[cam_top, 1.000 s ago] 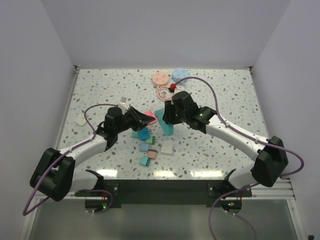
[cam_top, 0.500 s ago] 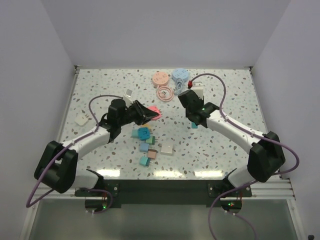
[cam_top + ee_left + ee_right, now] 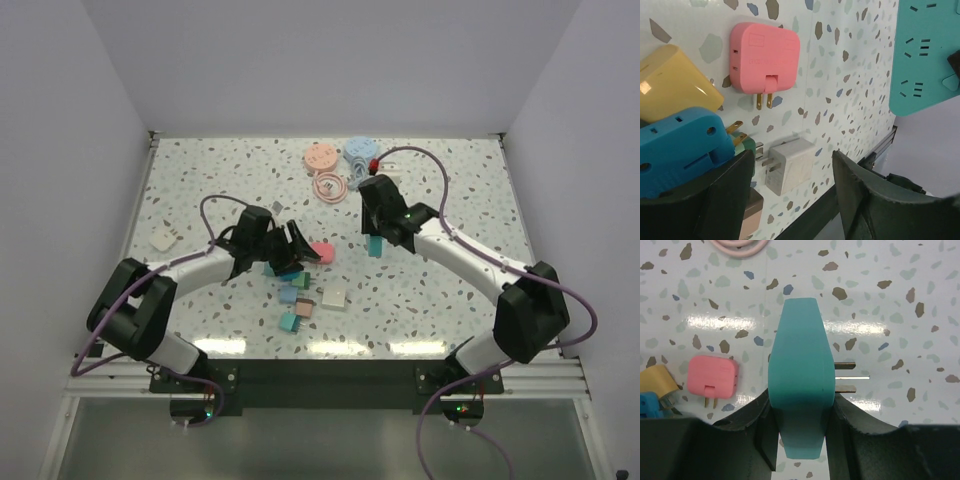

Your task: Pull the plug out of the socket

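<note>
Next, my right gripper moves outward over the round pink and blue reels and releases the teal socket (image 3: 375,245), its plug already off.
The pink plug (image 3: 321,251) lies flat on the speckled table, its two brass prongs bare, apart from the socket. In the left wrist view the pink plug (image 3: 765,62) sits beyond my left gripper (image 3: 792,165), which is open with nothing between its fingers. My left gripper (image 3: 295,245) hovers just left of the plug. The teal socket (image 3: 801,390) is clamped edge-on in my right gripper (image 3: 800,402), metal prongs sticking out of its right side. The teal socket (image 3: 375,245) hangs above the table, right of the plug, in my right gripper (image 3: 378,235).
A blue adapter (image 3: 680,150) and a yellow adapter (image 3: 670,82) lie under the left gripper, and a white charger (image 3: 790,165) lies clear of it, to its front right. Several small adapters (image 3: 292,295) sit near the front. Round pink (image 3: 321,157) and blue (image 3: 360,150) reels and a coiled cable (image 3: 330,186) are at the back.
The plug came off the socket as the arms drew apart. My left gripper then opened and let the pink plug drop on the table. The right gripper kept the teal socket.
</note>
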You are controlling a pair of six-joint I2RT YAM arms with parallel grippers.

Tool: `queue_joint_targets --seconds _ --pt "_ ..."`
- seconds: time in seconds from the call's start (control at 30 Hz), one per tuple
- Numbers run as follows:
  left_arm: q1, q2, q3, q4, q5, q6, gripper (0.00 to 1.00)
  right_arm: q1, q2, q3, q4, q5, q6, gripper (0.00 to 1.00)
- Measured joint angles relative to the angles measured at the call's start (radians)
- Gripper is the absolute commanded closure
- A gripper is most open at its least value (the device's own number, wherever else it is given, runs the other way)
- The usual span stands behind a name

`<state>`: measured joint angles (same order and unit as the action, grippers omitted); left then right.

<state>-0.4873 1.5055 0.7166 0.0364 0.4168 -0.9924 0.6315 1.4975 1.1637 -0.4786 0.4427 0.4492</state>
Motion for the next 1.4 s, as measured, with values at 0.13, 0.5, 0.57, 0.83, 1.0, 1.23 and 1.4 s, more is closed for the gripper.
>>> queue_joint_targets --seconds 0.13,0.5,0.57,0.83,1.0,1.23,1.4 --pt "-0.004 -0.008 0.017 -0.038 -0.027 0.034 0.24 -0.019 0.062 0.033 0.027 -0.072 -0.003 1.0" --pt "-0.004 -0.117 0.078 -0.056 -0.066 0.09 0.0 -0.306 0.38 0.26 0.294 -0.509 0.137 1.0" --pt "0.002 -0.121 0.088 -0.06 -0.072 0.105 0.0 -0.335 0.456 0.327 0.346 -0.572 0.181 1.0" --pt "0.119 -0.127 0.139 -0.122 -0.126 0.179 0.0 -0.392 0.855 0.742 0.483 -0.755 0.383 0.89" --pt "0.226 -0.127 0.192 -0.179 -0.176 0.23 0.0 -0.401 1.054 0.973 0.485 -0.805 0.459 0.62" --pt "0.298 -0.1 0.26 -0.207 -0.208 0.287 0.0 -0.404 1.036 0.978 0.435 -0.805 0.451 0.01" --pt "0.301 -0.071 0.275 -0.203 -0.201 0.322 0.0 -0.409 0.892 0.842 0.354 -0.798 0.367 0.01"
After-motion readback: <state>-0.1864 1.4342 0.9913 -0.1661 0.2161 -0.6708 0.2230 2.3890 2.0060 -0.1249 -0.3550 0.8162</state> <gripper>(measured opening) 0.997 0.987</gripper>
